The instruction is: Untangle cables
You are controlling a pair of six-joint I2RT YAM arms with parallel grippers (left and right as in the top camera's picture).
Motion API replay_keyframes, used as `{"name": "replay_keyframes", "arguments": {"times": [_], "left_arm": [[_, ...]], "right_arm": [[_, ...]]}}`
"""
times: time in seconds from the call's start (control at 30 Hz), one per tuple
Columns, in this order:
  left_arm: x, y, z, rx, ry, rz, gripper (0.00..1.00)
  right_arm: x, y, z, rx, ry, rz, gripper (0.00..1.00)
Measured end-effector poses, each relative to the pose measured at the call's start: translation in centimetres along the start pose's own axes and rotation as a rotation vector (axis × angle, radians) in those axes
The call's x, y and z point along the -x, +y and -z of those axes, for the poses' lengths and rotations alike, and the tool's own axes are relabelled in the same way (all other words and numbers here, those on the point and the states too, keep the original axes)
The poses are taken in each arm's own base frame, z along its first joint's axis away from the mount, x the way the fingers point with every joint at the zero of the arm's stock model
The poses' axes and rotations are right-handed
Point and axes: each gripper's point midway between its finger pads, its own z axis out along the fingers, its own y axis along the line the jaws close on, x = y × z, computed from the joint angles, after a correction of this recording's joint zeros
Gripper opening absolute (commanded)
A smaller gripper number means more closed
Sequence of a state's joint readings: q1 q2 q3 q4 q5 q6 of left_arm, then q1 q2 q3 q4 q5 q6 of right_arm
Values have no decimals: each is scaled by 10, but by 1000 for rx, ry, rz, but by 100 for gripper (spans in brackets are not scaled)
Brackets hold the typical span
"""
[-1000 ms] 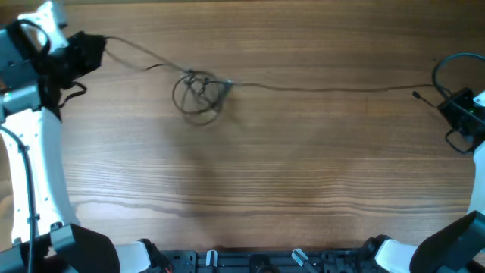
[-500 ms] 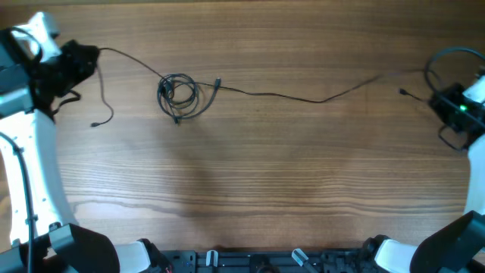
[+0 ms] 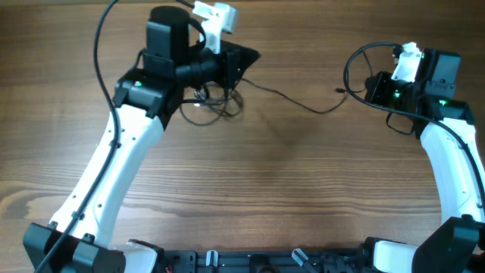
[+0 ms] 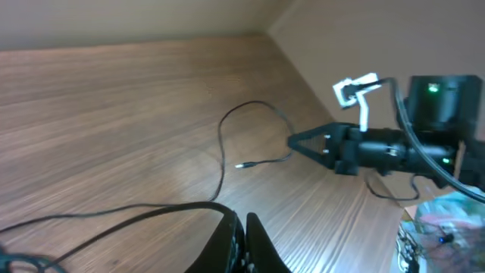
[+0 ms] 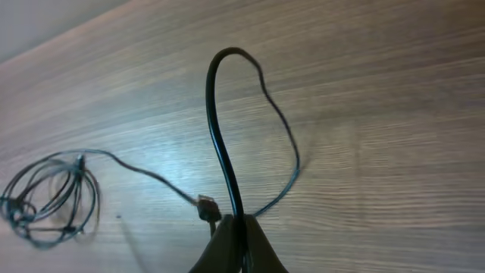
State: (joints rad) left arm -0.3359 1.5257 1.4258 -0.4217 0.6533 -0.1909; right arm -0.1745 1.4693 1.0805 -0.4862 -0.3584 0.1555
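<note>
My left gripper will turn its fingers toward the coil (image 3: 220, 107) (image 4: 26, 260) and open to let go of the piece of cable, since they point past the coil's loops toward the right gripper.
A small coil of thin black cable (image 3: 216, 114) lies at top centre, partly hidden under my left arm. A loose strand (image 3: 303, 106) runs right from it to a tiny plug (image 3: 339, 91). My left gripper (image 3: 250, 55) is above the coil and is shut on a cable strand (image 4: 114, 220) at its jaws (image 4: 239, 227). My right gripper (image 3: 370, 86) is shut at its jaws (image 5: 236, 227) on a cable that loops upward (image 5: 220, 114). The plug (image 5: 207, 206) lies just left of the right jaws. The coil (image 5: 49, 199) shows at the far left of that view.
The wooden table (image 3: 288, 189) fills the overhead view. The left arm's white link (image 3: 114, 174) crosses the left half diagonally. The right arm (image 3: 455, 174) stands along the right edge. The right gripper (image 4: 299, 142) also shows in the left wrist view, with the same plug end (image 4: 241, 165) beside it.
My left arm has swung from the far left edge to the top centre over the coil. My right gripper has moved left, inward. The long strand between them has gone slack.
</note>
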Motion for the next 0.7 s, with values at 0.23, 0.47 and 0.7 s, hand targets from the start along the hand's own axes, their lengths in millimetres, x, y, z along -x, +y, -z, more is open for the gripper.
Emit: {"name": "replay_keyframes", "arguments": {"times": [0.23,0.47,0.7], "left_arm": [[-11,25,-2,172,23,36,4],[-11,52,5,331,9,42,70],[-30,90,-1,473,67,77,100]], "right_arm": [[-1,-4,0,-23,4,-3,4],[-5,-1,0,-2,22,-9,4],[-7,0,0,3,30,-11,4]]}}
